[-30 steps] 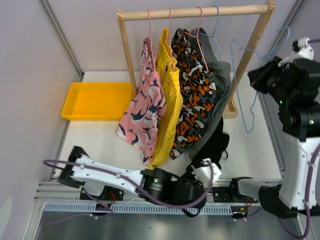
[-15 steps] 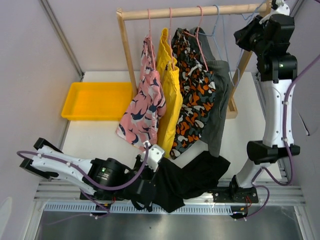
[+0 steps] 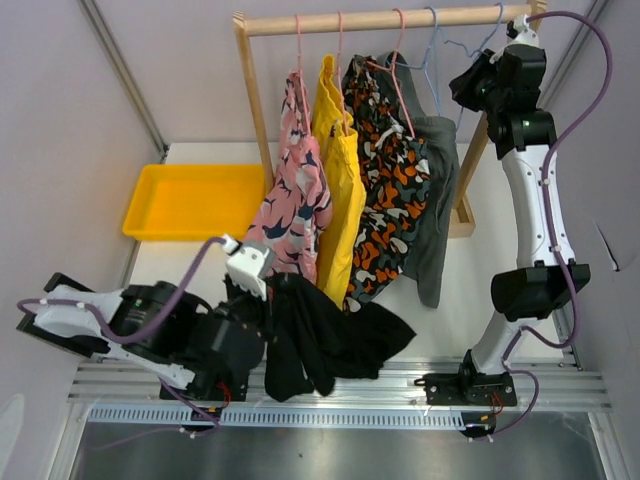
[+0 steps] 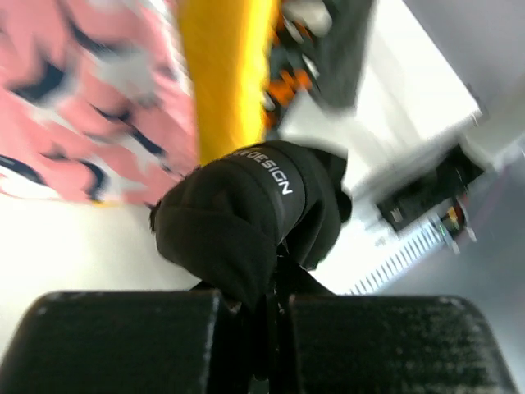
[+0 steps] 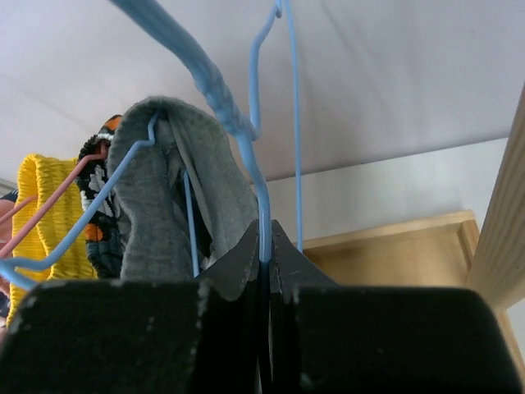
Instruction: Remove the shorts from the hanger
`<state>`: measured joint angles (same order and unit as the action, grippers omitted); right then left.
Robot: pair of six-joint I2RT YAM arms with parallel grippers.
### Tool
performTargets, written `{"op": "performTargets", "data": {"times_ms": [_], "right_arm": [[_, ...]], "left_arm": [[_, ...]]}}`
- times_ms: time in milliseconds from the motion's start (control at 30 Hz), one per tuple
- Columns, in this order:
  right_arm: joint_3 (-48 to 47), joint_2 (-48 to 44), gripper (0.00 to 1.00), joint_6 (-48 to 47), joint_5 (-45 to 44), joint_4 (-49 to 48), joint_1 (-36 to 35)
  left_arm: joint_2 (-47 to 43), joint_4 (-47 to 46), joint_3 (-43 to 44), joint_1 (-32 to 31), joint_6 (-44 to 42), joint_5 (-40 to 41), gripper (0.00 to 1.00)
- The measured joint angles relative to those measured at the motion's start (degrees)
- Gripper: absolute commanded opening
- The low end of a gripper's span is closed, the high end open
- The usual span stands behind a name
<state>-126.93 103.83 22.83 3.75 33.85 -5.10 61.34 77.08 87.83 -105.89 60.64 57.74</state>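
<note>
I will next swing my left gripper outward and release the black shorts [image 3: 335, 338] over the yellow tray [image 3: 195, 202], because the tray is outward and to the gripper's left in the top view.
The black shorts [image 3: 335, 338] hang from my left gripper in front of the rack, off any hanger. My left gripper [image 3: 263, 290] is shut on one end of them; in the left wrist view the black fabric [image 4: 246, 213] is pinched between the fingers [image 4: 275, 308]. The pink shark shorts [image 3: 290, 210], yellow shorts [image 3: 340, 190], camouflage shorts [image 3: 390, 190] and grey shorts [image 3: 437, 200] hang on the wooden rail [image 3: 390, 22]. My right gripper [image 3: 463, 85] is raised by the rail's right end, shut on a bare blue wire hanger [image 5: 246, 156] next to the grey shorts [image 5: 148, 189].
A yellow tray [image 3: 195, 200] sits at the back left of the table. The rack's right post [image 5: 500, 246] and wooden base [image 5: 394, 234] are close to my right gripper. Grey walls close in both sides.
My left arm has swung left, carrying the black shorts leftward across the table front. My right arm has moved left to the rail with the blue hanger, lowering slightly.
</note>
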Motion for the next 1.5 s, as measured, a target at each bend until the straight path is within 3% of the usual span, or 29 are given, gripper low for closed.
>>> {"op": "performTargets", "data": {"times_ms": [133, 167, 233, 267, 400, 600, 833, 1067, 1233, 1367, 1500], "right_arm": [[7.2, -4.9, 0.01, -0.5, 0.3, -3.4, 0.9], [8.2, -5.8, 0.42, -0.5, 0.5, -3.4, 1.2], [10.5, -7.6, 0.93, -0.1, 1.3, -2.6, 2.1], [11.3, -8.1, 0.99, 0.0, 1.3, -1.8, 2.5], [17.0, -9.5, 0.99, 0.3, 1.6, 0.6, 4.8], [25.9, -12.0, 0.99, 1.1, 3.3, 1.9, 7.4], [31.5, -20.0, 0.99, 1.2, 4.5, 1.3, 9.1], [41.2, -29.0, 0.99, 2.3, 5.3, -2.9, 9.9], [49.0, -34.4, 0.99, 3.5, 7.6, -7.6, 10.1], [51.7, -36.9, 1.0, 3.6, 7.6, -7.6, 10.1], [51.9, -38.0, 0.99, 3.7, 6.5, -5.1, 10.3]], "left_arm": [[-1.6, -1.7, 2.6, 9.1, -10.3, 1.9, 0.0], [-2.4, -3.3, 2.6, 11.9, -13.7, 1.7, 0.0], [-4.3, -7.4, 3.0, 16.5, -20.9, 1.5, 0.0], [-4.9, -8.9, 3.8, 18.6, -24.2, 1.4, 0.0], [-5.0, -15.1, 10.9, 28.1, -38.7, 0.9, 0.0], [-1.8, -22.9, 20.7, 50.7, -52.6, -6.1, 0.0], [9.6, -24.0, 34.2, 74.9, -57.2, -20.8, 0.0], [26.8, -26.8, 51.6, 91.8, -56.6, -31.9, 0.0], [32.1, -32.3, 51.1, 99.8, -54.4, -35.6, 0.0], [34.3, -37.0, 47.6, 101.7, -53.5, -35.7, 0.0], [32.8, -44.9, 33.8, 102.1, -52.5, -35.7, 0.0]]}}
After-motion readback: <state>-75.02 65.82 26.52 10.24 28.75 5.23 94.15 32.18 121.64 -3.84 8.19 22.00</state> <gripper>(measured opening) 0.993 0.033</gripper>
